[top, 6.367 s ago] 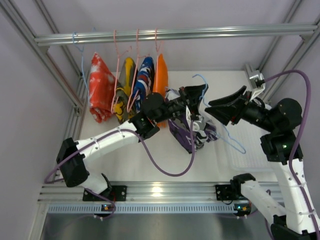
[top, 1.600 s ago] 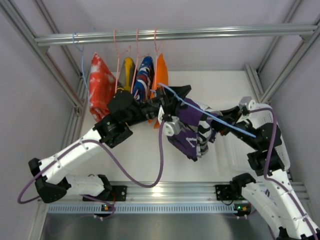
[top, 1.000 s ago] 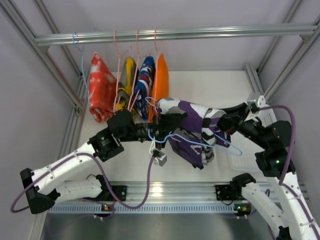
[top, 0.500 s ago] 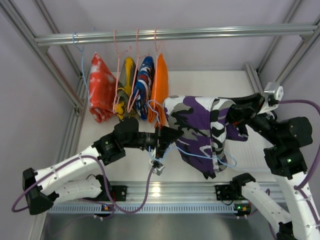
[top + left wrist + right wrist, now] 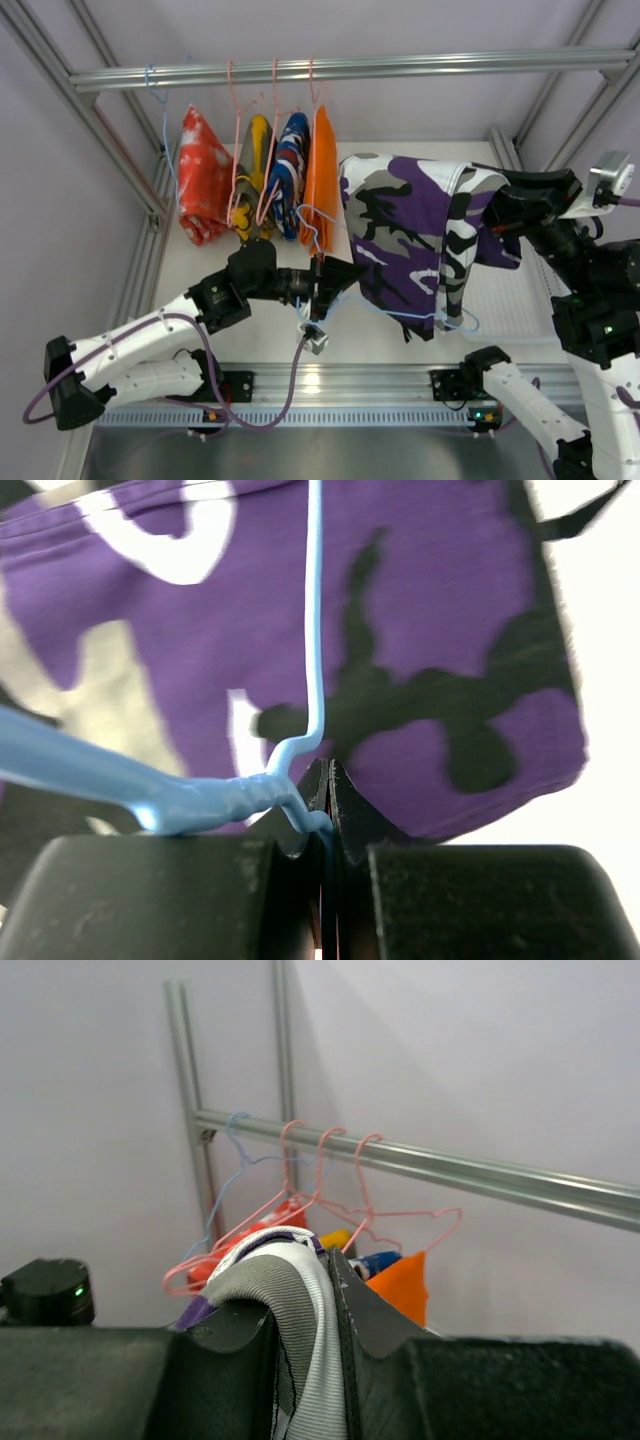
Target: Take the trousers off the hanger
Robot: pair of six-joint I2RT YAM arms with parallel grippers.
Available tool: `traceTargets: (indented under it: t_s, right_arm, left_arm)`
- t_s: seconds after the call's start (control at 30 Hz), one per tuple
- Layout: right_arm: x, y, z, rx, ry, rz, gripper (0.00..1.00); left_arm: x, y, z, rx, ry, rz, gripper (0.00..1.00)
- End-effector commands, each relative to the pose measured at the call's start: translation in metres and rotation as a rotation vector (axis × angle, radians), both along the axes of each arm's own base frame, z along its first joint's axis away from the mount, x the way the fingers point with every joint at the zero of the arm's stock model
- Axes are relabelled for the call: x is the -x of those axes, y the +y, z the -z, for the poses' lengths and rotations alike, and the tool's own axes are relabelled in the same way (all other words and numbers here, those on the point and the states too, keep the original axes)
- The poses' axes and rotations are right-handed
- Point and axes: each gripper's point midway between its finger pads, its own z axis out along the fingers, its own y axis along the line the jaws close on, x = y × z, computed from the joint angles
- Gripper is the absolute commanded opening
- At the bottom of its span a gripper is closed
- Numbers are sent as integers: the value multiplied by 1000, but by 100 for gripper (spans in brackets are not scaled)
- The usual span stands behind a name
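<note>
The white basket (image 5: 512, 305) is open below my right gripper. My right gripper needs to pull the camouflage trousers (image 5: 415, 225) off the hanger wire, lower them into that basket and let go.
The purple, white and black camouflage trousers (image 5: 415, 225) hang spread out from my right gripper (image 5: 500, 205), which is shut on their waistband (image 5: 300, 1310) and held high. My left gripper (image 5: 340, 280) is shut on the light blue hanger (image 5: 310, 228), whose wire runs across the front of the trousers, just above their lower edge (image 5: 440, 318). In the left wrist view the hanger wire (image 5: 310, 660) crosses in front of the camouflage cloth (image 5: 450, 630). The plain orange trousers (image 5: 320, 170) hang on a pink hanger on the rail (image 5: 400, 68).
On the rail also hang a red-and-white garment (image 5: 203, 175), a yellow one (image 5: 250, 180) and a blue patterned one (image 5: 288, 165). The red-and-white garment hangs on a blue hanger (image 5: 160, 95) at the rail's left end. Frame posts stand at both sides.
My right gripper has risen and moved right, lifting the camouflage trousers and spreading them wide. My left gripper has moved down with the blue hanger, whose bar now sits at the cloth's lower edge.
</note>
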Motion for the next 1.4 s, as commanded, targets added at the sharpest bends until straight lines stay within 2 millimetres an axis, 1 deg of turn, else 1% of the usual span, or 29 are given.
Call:
traceTargets:
  t_s: [0.0,0.07,0.27,0.37,0.43,0.47,0.5,0.53,0.57,0.6,0.63,0.67,0.7,0.73,0.77,0.8,0.83,0.87,0.9,1.0,1.03,1.07,1.13,1.17,1.23,1.27,1.3,1.33,1.37]
  right_arm:
    - [28,-51,-88,-196,-252,217,0]
    - [24,-63,-102,-244,-264,274,0]
    - [26,-73,-134,-285,-338,321,0]
    - [24,-79,-138,-258,-365,384,0]
    - [17,-95,-134,-223,-367,510,0]
    - [5,-102,-121,-193,-315,571,0]
    - [-4,-125,-113,-176,-282,717,0]
    - [-2,-136,-106,-166,-265,784,0]
    - [-12,-145,-90,-135,-231,851,0]
    - [-13,-160,-79,-90,-220,959,0]
    - [-3,-169,-73,-75,-229,1004,0]
    - [-13,-175,-55,9,-209,1069,0]
    - [-14,-183,-44,43,-189,1127,0]
    - [-6,-189,-38,67,-198,1161,0]
    - [-15,-191,-17,165,-182,1202,0]
    - [-14,-191,-12,196,-198,1215,0]
    - [-6,-193,-8,223,-226,1225,0]
    - [-15,-189,7,294,-220,1227,0]
    - [-17,-196,13,357,-210,1277,0]
    - [-35,-202,28,502,-176,1353,0]
    - [-36,-199,28,522,-196,1345,0]
    - [-43,-192,39,583,-203,1317,0]
    - [-52,-180,48,645,-235,1261,0]
    - [-65,-175,66,743,-220,1241,0]
    - [-86,-173,95,845,-163,1223,0]
    - [-101,-171,129,951,-123,1204,0]
    - [-107,-172,137,1006,-140,1225,0]
    - [-114,-171,152,1044,-127,1216,0]
    - [-123,-170,183,1127,-96,1185,0]
  left_arm:
    - [19,4,31,-77,84,73,0]
    - [23,7,43,-103,93,81,0]
    - [33,10,73,-150,139,114,0]
    - [34,11,78,-149,133,114,0]
    - [31,10,72,-134,138,99,0]
    - [30,10,67,-123,139,93,0]
    - [29,10,57,-102,137,89,0]
    - [28,9,51,-92,140,84,0]
    - [29,10,43,-76,134,84,0]
    - [30,10,37,-64,131,87,0]
    - [32,12,25,-45,121,95,0]
    - [33,13,20,-40,110,98,0]
    - [34,14,16,-34,99,100,0]
    - [35,15,8,-20,89,101,0]
    - [35,16,3,-13,93,97,0]
    - [35,17,-2,-7,95,92,0]
    - [34,17,-6,-3,103,86,0]
    - [32,18,-15,11,111,77,0]
    - [31,18,-18,16,112,67,0]
    - [29,20,-26,23,130,52,0]
    - [30,20,-27,23,126,53,0]
    - [30,21,-28,25,120,55,0]
    - [30,21,-31,35,101,54,0]
    - [29,21,-32,39,97,50,0]
    - [28,21,-36,44,96,48,0]
    - [29,21,-36,43,98,50,0]
    - [29,21,-39,49,92,49,0]
    - [29,21,-39,51,85,49,0]
    - [29,22,-41,55,81,49,0]
